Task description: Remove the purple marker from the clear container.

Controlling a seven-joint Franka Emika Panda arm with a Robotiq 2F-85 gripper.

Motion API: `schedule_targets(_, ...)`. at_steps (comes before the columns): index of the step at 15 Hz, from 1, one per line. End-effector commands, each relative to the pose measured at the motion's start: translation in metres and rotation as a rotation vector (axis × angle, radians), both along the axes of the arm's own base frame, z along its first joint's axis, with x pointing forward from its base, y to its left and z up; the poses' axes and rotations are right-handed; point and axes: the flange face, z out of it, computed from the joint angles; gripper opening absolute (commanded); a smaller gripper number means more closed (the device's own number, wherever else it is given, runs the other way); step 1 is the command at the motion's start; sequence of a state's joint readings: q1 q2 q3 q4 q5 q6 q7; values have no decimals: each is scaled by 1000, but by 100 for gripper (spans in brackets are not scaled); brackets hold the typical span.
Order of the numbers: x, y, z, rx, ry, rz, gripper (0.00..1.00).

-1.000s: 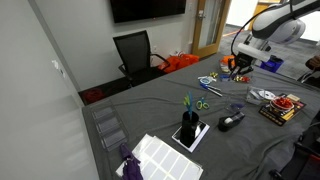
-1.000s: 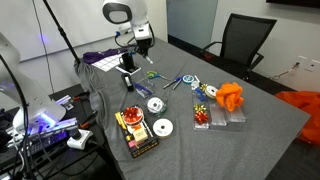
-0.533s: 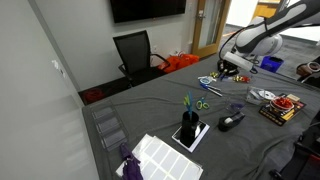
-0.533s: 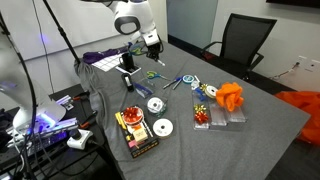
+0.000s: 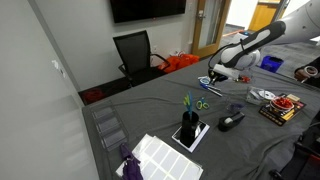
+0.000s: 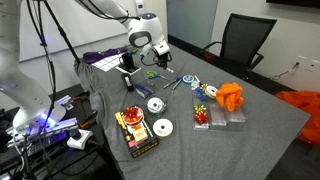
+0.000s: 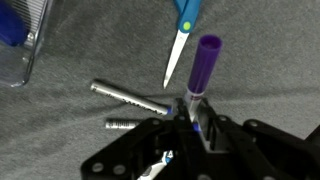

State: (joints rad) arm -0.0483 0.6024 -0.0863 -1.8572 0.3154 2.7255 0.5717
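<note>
My gripper moves down over the silver pens beside the blue-handled scissors next and releases the purple marker [image 7: 203, 65], since it is already clear of the container.
In the wrist view my gripper [image 7: 190, 125] is shut on the purple marker [image 7: 203, 65], which sticks out ahead of the jaws just above the grey cloth. The clear container [image 7: 22, 50], with something blue inside, sits at the top left, apart from the marker. In both exterior views the gripper [image 5: 219, 73] [image 6: 157, 56] hangs low over the far part of the table, next to the scattered pens and scissors. The marker is hard to make out in the first, but in the second it shows as a short white stub sticking out of the jaws.
Blue-handled scissors [image 7: 184, 25] and two silver pens [image 7: 130, 97] lie just ahead of the gripper. A black stand with green and blue pens [image 5: 189, 130], clear bins [image 5: 108, 125], discs [image 6: 157, 104], a red box [image 6: 135, 130] and an orange cloth [image 6: 230, 96] also sit on the table.
The arm has swung across and come down toward the table. The gripper now sits lower and nearer the scissors and pens.
</note>
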Motion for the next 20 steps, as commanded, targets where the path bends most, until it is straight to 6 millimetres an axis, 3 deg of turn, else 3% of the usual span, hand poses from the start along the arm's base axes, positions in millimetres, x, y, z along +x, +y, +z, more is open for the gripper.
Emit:
schedule_targets(1, 16, -8, -21, -49, 3, 55, 4)
schedule_targets(7, 22, -16, -53, -100, 35, 103, 4)
schedule_targets(13, 27, -16, -63, -111, 34, 105, 4)
schedule_targets(14, 27, -16, -63, -115, 32, 96, 35)
schedule_targets(20, 23, -19, -50, -92, 40, 106, 78)
